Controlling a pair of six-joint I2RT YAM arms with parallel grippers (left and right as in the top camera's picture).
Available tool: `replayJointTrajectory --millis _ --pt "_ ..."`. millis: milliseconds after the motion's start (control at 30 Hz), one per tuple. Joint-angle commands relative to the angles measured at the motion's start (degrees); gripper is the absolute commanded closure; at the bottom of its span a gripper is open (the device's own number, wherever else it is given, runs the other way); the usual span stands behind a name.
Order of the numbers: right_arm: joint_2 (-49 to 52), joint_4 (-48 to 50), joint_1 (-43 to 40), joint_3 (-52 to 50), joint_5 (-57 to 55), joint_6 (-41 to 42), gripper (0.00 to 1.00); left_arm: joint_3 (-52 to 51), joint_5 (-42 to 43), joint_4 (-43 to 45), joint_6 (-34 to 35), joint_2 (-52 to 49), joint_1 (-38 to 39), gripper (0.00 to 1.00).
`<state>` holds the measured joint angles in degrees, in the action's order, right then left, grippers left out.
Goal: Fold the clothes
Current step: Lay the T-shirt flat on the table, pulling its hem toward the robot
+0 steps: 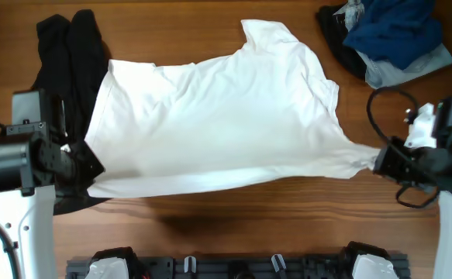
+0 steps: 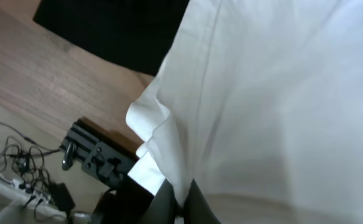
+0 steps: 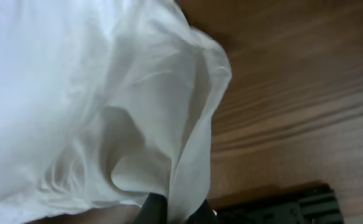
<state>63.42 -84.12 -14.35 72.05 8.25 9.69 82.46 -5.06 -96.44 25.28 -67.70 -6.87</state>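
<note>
I should next carry my right gripper's corner outward and down onto the cloth (image 1: 324,116) beside the sleeve and let it go there, because the shirt lies spread beyond the lifted edge.
A large white T-shirt (image 1: 218,124) is stretched across the middle of the wooden table, its near edge lifted and casting a shadow. My left gripper (image 1: 92,164) is shut on the shirt's near-left corner; in the left wrist view the white cloth (image 2: 262,93) runs down between the dark fingers (image 2: 182,208). My right gripper (image 1: 381,161) is shut on the shirt's near-right corner; in the right wrist view the cloth (image 3: 75,93) is pinched between the fingers (image 3: 178,211). No black tag or stripe print shows.
A black garment (image 1: 70,54) lies at the far left, partly under the shirt. A heap of blue and grey clothes (image 1: 392,35) lies at the far right corner. A black rail (image 1: 233,267) runs along the table's near edge.
</note>
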Motion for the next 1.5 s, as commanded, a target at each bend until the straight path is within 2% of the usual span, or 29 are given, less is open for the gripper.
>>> replayJointTrajectory --millis 0,233,533,967,1100,1300,1333,1367,1400,1433,1467 --pt "0.59 2.43 0.04 -3.98 0.04 1.29 0.95 -3.15 0.07 1.16 1.14 0.81 -0.15 0.96" --pt "7.54 6.51 0.04 -5.01 4.42 -2.21 0.96 -8.94 0.04 8.98 1.14 -1.27 -0.17 0.96" --pt "20.11 14.71 0.11 -5.01 10.62 -6.73 0.96 -10.62 0.11 18.56 1.14 -14.1 -0.15 0.96" --pt "27.56 33.64 6.32 -5.01 11.74 -6.47 0.94 -10.62 0.52 35.3 2.21 -30.86 -0.11 0.96" --pt "29.99 36.81 6.62 -5.01 11.47 -5.01 0.95 -10.62 0.55 41.62 2.21 -33.53 -0.11 0.96" --pt "34.58 39.89 6.62 -5.01 11.34 -5.01 0.95 -10.62 0.52 45.66 2.21 -34.97 -0.11 0.96" --pt "35.28 40.26 6.62 -5.01 11.34 -5.01 0.93 -10.62 0.52 45.94 2.21 -35.06 -0.11 0.95" --pt "35.63 40.48 6.62 -5.01 11.37 -5.01 0.84 -10.62 0.52 46.14 2.21 -35.1 -0.11 0.89" --pt "35.78 40.59 6.64 -5.01 11.39 -5.01 0.77 -10.62 0.52 46.18 2.21 -35.17 -0.11 0.76" --pt "35.78 40.68 6.67 -5.01 11.56 -5.09 0.58 -10.62 0.52 46.16 2.21 -35.17 -0.11 0.62" --pt "35.74 40.68 6.67 -4.92 11.56 -5.18 0.47 -10.62 0.52 46.12 2.21 -35.17 -0.11 0.5"
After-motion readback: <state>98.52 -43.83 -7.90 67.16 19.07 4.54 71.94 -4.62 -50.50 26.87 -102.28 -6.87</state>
